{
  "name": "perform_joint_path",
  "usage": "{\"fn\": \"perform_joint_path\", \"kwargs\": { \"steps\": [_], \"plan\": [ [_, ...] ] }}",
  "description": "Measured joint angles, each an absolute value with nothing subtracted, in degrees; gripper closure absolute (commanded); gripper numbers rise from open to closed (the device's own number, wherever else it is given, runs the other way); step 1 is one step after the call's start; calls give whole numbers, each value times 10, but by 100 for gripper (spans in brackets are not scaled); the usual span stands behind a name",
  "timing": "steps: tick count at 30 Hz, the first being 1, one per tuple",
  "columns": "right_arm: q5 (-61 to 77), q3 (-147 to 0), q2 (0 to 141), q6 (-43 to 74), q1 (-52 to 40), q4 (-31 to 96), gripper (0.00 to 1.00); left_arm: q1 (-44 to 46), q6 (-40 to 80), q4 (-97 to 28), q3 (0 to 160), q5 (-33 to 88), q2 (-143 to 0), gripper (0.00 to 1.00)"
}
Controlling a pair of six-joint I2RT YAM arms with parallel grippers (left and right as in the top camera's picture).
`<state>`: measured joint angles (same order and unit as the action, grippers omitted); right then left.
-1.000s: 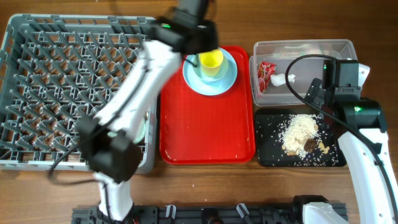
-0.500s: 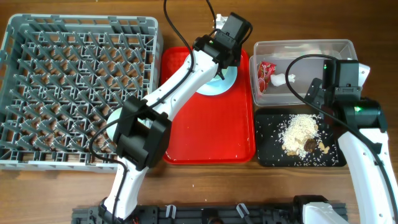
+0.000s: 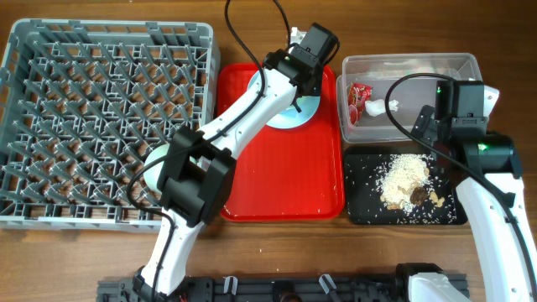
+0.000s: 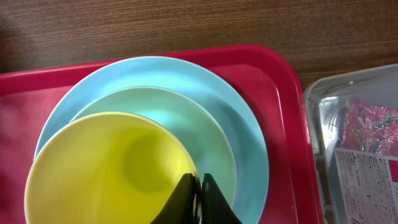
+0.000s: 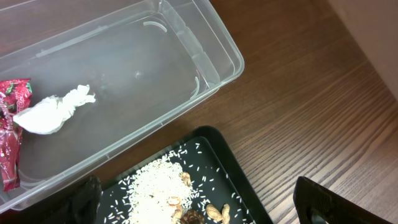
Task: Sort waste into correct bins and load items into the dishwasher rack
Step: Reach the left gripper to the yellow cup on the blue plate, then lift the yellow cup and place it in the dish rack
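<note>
Next, my left gripper lifts the cup off the bowl [image 4: 208, 127], then tips and lowers it onto the rack's far corner beside the red tray, which is empty.
My left gripper [image 4: 199, 194] is shut on the rim of the small yellow cup [image 4: 106, 168], one finger inside and one outside. The cup sits in a pale green bowl [image 4: 208, 127] on the light blue plate [image 4: 252, 134]. From overhead the left gripper [image 3: 295, 85] covers the cup, and only the plate [image 3: 289, 119] shows. My right gripper [image 5: 205, 208] is open and empty over the rice crumbs [image 5: 155, 186] in the black tray [image 5: 242, 180]. The red wrapper [image 3: 359, 99] and white tissue [image 3: 382, 106] lie in the clear tub [image 3: 411, 60]. The grey rack [image 3: 105, 126] stands at the left.
The plate stands at the far end of the flat red serving tray [image 3: 277, 184]. A pale round dish [image 3: 151, 178] shows at the rack's front right corner, mostly hidden by my left arm. Brown nut bits [image 3: 417, 195] lie beside the rice [image 3: 404, 172]. The right gripper [image 3: 425, 126] hangs between tub and black tray.
My left arm swung over the plate and came down onto the yellow cup, which is now covered from overhead. The right arm has not moved.
</note>
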<state>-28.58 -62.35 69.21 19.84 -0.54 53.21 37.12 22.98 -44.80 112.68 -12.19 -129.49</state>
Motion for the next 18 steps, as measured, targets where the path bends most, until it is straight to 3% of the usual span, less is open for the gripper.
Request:
{"fn": "perform_joint_path", "kwargs": {
  "steps": [16,18],
  "plan": [
    [-286,-623,692,198,-5,532,0,359,230,-497,1164,-115,-1277,96],
    [-284,-623,692,198,-5,532,0,316,223,-542,1196,-23,-1223,96]
  ]
}}
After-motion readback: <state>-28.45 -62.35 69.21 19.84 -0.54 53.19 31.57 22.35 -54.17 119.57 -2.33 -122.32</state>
